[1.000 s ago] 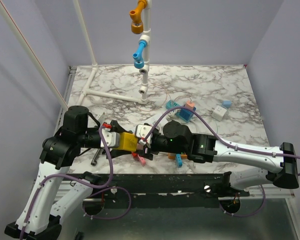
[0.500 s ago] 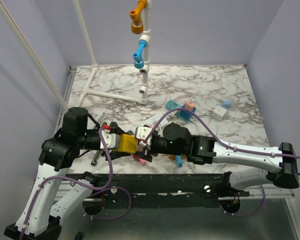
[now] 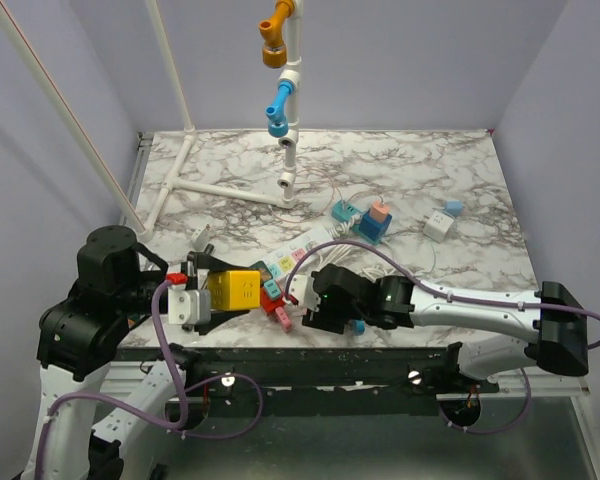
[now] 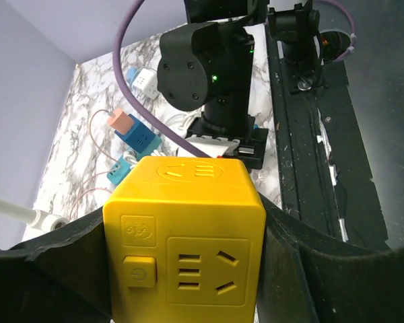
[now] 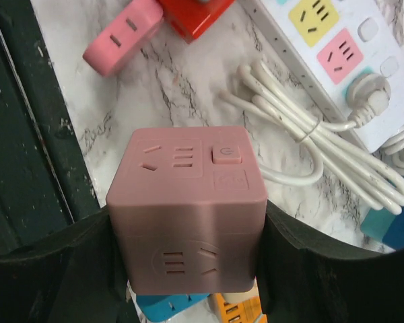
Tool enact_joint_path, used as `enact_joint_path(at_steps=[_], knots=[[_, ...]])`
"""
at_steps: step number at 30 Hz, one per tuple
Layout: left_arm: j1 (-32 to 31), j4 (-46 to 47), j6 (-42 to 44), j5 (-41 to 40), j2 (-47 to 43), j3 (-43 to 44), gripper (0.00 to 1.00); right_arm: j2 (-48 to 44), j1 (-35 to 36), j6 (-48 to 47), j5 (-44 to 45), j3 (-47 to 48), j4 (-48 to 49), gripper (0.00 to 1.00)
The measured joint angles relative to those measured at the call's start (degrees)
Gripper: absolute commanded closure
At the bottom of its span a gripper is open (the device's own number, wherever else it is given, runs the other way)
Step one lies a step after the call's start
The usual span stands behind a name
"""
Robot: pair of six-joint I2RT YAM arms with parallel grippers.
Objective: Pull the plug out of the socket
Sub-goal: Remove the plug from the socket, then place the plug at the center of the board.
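Observation:
My left gripper moves outward, tilts down, lowers the yellow cube and releases it next, since bare marble by the pipe stand lies outward and below.
My left gripper (image 3: 212,298) is shut on a yellow cube plug (image 3: 234,289) with outlet slots on its faces, held off the table at the near left. In the left wrist view the cube (image 4: 185,235) fills the space between the black fingers (image 4: 67,269). My right gripper (image 5: 188,235) is shut on a pink cube plug (image 5: 187,195) above the marble. The socket, a long white power strip (image 3: 298,250), lies between both arms. Its yellow and pink outlets (image 5: 326,40) stand empty beside its coiled white cord (image 5: 310,134). The two cubes are apart.
A pink plug (image 5: 121,37) and a red piece (image 5: 195,13) lie near the table's front edge (image 3: 310,345). Blue, teal and white adapters (image 3: 373,222) sit further back right. A white pipe stand (image 3: 288,150) with orange and blue fittings rises at the back.
The left arm has drawn back to the left with the yellow cube. The right gripper has shifted right and down, so the two grippers now stand apart.

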Motion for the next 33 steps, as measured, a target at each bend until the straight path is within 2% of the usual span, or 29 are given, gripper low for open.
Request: enact_joint_path(at_steps=[2,8,14,21,24,33], knots=[[-0.02,-0.02,0.0,0.17,-0.17,0.26,1.0,-0.04,0.04,0.0,0.94,-0.22,-2.71,0.99],[-0.02,1.18,-1.36,-0.79,-0.09,-2.49,1.0,-2.34,0.02,0.46,3.3,2.25,-3.06,0.99],[-0.02,6.82,-7.21,-8.87,2.56,-4.46,1.0,-4.2,-3.48,3.58,6.32,8.13,0.39,0.99],[0.87,11.98,-13.18,-22.84,13.94,-3.82,1.0,-2.91,-19.69,13.33,8.74,16.22,4.55,0.99],[2.36,12.87,-15.65,-28.28,21.66,-2.1,1.0,-0.42,-26.77,18.86,9.97,19.15,4.52,0.99],[8.35,12.63,-18.99,-37.09,41.22,4.7,1.0,1.33,-48.22,34.53,11.87,17.55,3.78,0.99]])
